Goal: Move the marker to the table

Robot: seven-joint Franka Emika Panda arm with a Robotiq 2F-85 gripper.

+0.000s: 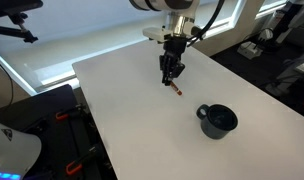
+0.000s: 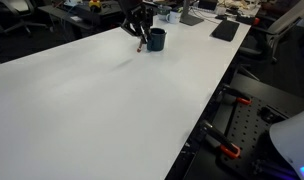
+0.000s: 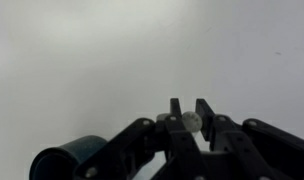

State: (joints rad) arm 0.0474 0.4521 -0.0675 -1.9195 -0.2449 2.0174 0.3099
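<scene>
My gripper carries the marker down and back next, onto the open table nearer my base, before it lets go of it.
My gripper (image 1: 172,76) hangs over the far part of the white table (image 1: 122,110) and is shut on the marker (image 1: 177,90). The thin reddish-brown pen sticks down out of the fingers, its lower end at or just above the tabletop. In the wrist view the marker's round pale end (image 3: 193,122) shows end-on between the two fingers (image 3: 190,108). In an exterior view the gripper (image 2: 140,36) and marker (image 2: 141,45) are small and far off on the table (image 2: 92,100).
A dark handled mug (image 1: 217,120) stands upright on the table beside the gripper; it also shows in both other views (image 2: 156,39) (image 3: 67,160). Black equipment with red clamps (image 1: 67,130) sits off the table's edge (image 2: 227,130). Desks with clutter (image 2: 224,28) stand behind.
</scene>
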